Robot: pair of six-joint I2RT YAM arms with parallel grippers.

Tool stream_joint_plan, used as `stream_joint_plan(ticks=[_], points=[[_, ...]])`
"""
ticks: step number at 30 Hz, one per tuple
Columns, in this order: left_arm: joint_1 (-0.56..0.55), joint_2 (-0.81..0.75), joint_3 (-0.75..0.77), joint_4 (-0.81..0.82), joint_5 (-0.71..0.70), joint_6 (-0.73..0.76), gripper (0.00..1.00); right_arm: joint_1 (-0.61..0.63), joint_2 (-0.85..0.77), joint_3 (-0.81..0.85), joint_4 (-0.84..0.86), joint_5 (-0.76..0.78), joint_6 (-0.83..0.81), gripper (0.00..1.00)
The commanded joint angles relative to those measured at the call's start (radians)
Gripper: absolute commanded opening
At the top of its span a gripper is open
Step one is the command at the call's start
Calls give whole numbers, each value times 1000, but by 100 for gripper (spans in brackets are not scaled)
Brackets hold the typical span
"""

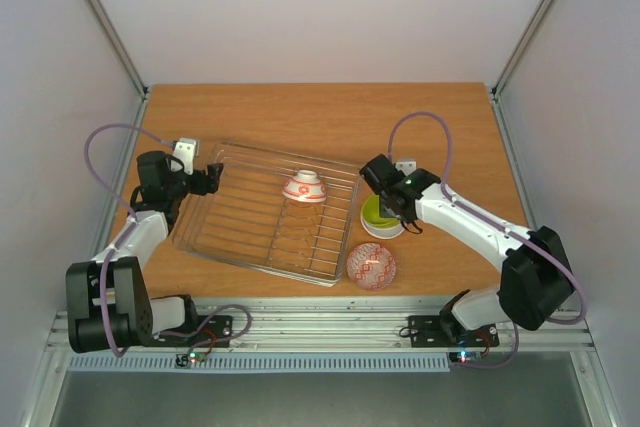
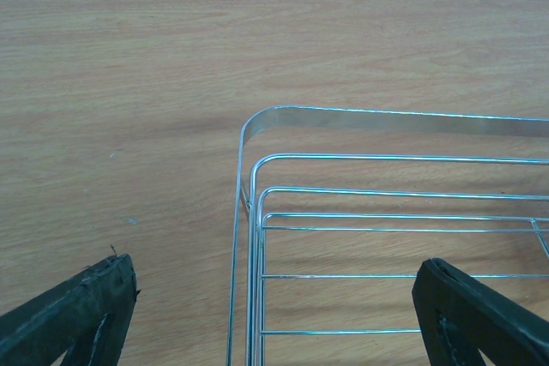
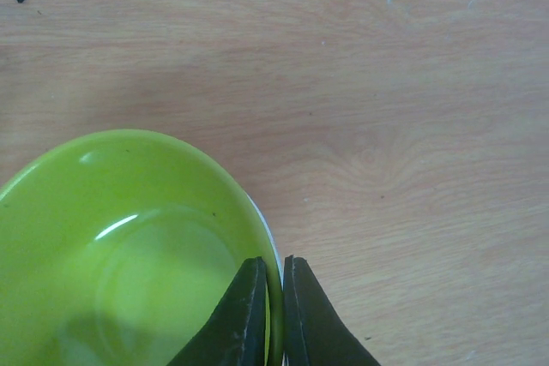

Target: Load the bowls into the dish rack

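Note:
I will lift my right gripper over the rack, tip it and release the green bowl (image 1: pixel 379 213) on the near wires by the upside-down bowl (image 1: pixel 292 230), because they stand empty.
The dish rack (image 1: pixel 245 232) lies in the middle of the table, and a white bowl with red pattern (image 1: pixel 304 187) rests upside down in it. Just right of the rack a lime green bowl (image 1: pixel 379 213) sits nested in a plain white bowl (image 1: pixel 383 231). My right gripper (image 1: pixel 397 209) is shut on the green bowl's (image 3: pixel 129 255) right rim, one finger inside and one outside (image 3: pixel 274 261). A bowl with a red-patterned inside (image 1: pixel 371 265) stands upright near the rack's front right corner. My left gripper (image 1: pixel 215 177) hangs open over the rack's far left corner (image 2: pixel 283 113), its fingers (image 2: pixel 94 297) wide apart and empty.
Bare wooden table (image 1: pixel 330 117) stretches behind the rack up to the back wall. The metal frame rail (image 1: pixel 320 332) with both arm bases runs along the near edge.

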Motion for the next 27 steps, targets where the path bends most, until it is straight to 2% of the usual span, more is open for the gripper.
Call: stream_joint_plan(ticks=[1,5,7,14,21,27], points=[[6,4,10,28,2,2,89,-3,-74,53,-52,95,-69,1],[6,2,10,27,5,1,89,16,-129,99,-64,215,-140,1],[6,4,9,25,5,0,89,43,-153,116,-36,285,-226,1],[6,2,10,26,0,2,89,221,-199,91,252,450,-595,1],[6,-5,7,25,2,1,89,398,-164,25,691,539,-1071,1],[6,-9,8,25,0,2,89,503,-101,-115,1389,554,-1639,1]])
